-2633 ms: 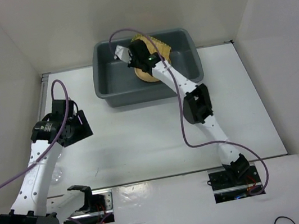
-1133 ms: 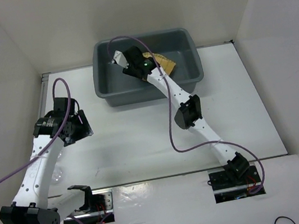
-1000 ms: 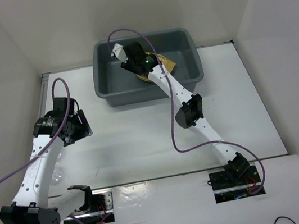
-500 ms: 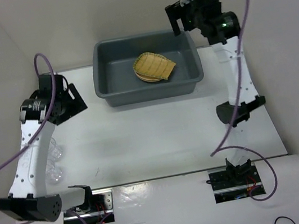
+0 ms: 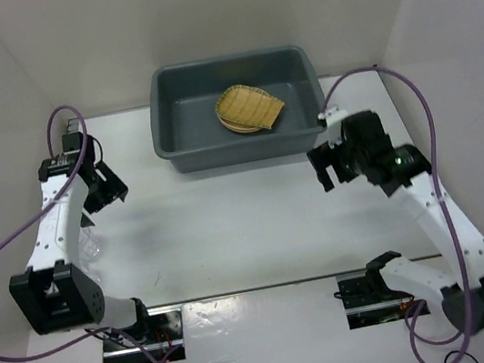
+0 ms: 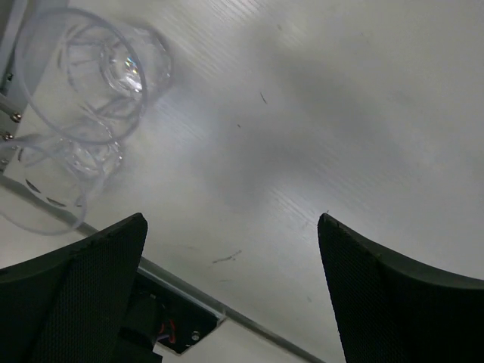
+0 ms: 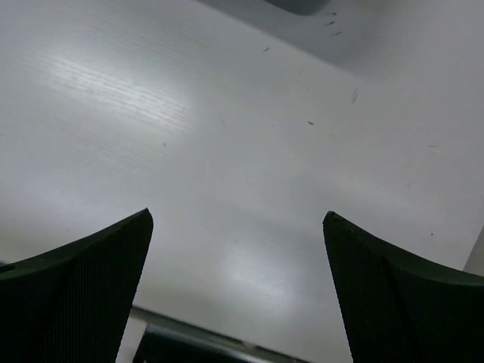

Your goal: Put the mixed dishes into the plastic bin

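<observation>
My left gripper should next go down to the left in the wrist view, onto the farther cup's rim below it, because its fingers are spanning bare table.
The dark grey plastic bin stands at the back of the table. Inside it a yellow ribbed tray lies on an orange plate. Two clear glass cups stand side by side on the table at the left, faint in the top view. My left gripper hangs open just beyond the cups, holding nothing. Over bare table to the right of the bin's front corner, my right gripper is open and empty.
White walls enclose the table on the left, back and right. A metal strip runs along the near edge by the arm bases. A corner of the bin shows at the top of the right wrist view.
</observation>
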Robot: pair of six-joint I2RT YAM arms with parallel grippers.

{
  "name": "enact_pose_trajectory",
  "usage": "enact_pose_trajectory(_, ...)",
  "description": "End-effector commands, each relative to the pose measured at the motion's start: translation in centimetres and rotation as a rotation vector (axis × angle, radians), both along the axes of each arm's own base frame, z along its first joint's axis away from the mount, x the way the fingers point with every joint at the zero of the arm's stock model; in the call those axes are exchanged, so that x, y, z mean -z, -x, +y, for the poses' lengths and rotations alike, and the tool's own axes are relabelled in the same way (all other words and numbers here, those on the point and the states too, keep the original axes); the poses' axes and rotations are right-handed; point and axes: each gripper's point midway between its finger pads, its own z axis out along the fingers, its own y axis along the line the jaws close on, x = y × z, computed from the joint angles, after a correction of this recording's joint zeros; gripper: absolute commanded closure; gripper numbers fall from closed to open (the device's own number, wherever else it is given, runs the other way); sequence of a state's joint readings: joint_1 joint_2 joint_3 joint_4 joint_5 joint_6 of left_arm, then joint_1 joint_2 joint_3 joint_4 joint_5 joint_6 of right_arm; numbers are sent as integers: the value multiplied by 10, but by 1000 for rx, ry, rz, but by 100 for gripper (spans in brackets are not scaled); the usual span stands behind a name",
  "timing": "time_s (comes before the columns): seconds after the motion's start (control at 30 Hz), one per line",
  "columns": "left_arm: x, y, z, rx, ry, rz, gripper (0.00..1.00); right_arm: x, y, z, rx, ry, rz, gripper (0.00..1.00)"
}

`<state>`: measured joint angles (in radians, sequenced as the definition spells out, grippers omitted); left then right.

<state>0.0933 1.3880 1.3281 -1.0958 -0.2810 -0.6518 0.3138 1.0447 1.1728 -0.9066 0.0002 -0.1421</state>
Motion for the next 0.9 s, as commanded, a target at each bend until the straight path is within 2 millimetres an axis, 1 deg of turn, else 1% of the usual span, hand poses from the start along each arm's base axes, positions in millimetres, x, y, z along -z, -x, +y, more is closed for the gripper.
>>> enact_pose_trajectory(0.0, 14, -20, 46, -23, -110, 74, 0, -13, -25, -11, 122, -10, -277, 2)
enact_pose_trajectory(0.03, 15, -25, 56, -31, -124, 88, 0, -13, -27, -14, 136, -12, -306, 2)
enact_pose_trajectory(0.07, 21, -31, 60, -40, -120, 108, 0, -9, -26, -14, 124, 3, -328, 4)
enact_pose_trajectory(0.1, 16, -40, 61, -35, -101, 78, 0, -11, -29, -15, 130, 10, -366, 4)
enact_pose_trajectory(0.13, 16, -46, 58, -28, -84, 55, 0, -16, -32, -12, 131, -2, -405, 4)
enact_pose_trajectory(0.17, 22, -51, 56, -21, -66, 48, 0, -4, -31, -15, 103, 47, -390, 4)
enact_pose_trajectory(0.2, 29, -52, 57, -25, -51, 55, 0, 0, -29, -16, 93, 62, -388, 2)
enact_pose_trajectory(0.23, 43, -47, 55, -32, -39, 96, 0, 11, -27, -20, 95, 89, -368, 2)
enact_pose_trajectory(0.3, 49, -43, 58, -53, -53, 120, 0, 1, -25, -27, 132, 91, -415, 2)
enact_pose_trajectory(0.33, 57, -39, 60, -67, -63, 149, 0, 1, -28, -36, 184, 107, -451, 2)
enact_pose_trajectory(0.37, 57, -41, 63, -72, -78, 142, 0, -1, -27, -39, 196, 105, -468, 2)
enact_pose_trajectory(0.4, 59, -38, 65, -76, -89, 155, 0, -3, -25, -40, 193, 106, -486, 2)
enact_pose_trajectory(0.47, 58, -36, 70, -95, -116, 157, 0, 4, -23, -36, 161, 109, -467, 2)
enact_pose_trajectory(0.53, 57, -33, 73, -112, -136, 168, 0, 1, -21, -32, 131, 102, -469, 2)
enact_pose_trajectory(0.57, 56, -30, 75, -132, -148, 175, 0, 4, -19, -29, 103, 114, -459, 2)
enact_pose_trajectory(0.63, 48, -29, 79, -150, -174, 152, 0, -3, -17, -30, 69, 160, -489, 2)
enact_pose_trajectory(0.7, 52, -21, 82, -170, -178, 169, 0, 6, -12, -42, 75, 240, -509, 2)
enact_pose_trajectory(0.73, 55, -21, 80, -166, -166, 167, 0, 6, -10, -45, 75, 256, -525, 2)
enact_pose_trajectory(0.77, 58, -18, 80, -172, -149, 174, 0, 8, -8, -45, 62, 257, -540, 2)
enact_pose_trajectory(0.8, 65, -18, 79, -158, -141, 190, 0, 17, -4, -43, 36, 257, -536, 2)
enact_pose_trajectory(0.83, 69, -19, 77, -155, -130, 199, 0, 8, 2, -41, 16, 233, -582, 2)
enact_pose_trajectory(0.87, 75, -19, 74, -149, -111, 205, 0, 6, 5, -32, -31, 192, -607, 2)
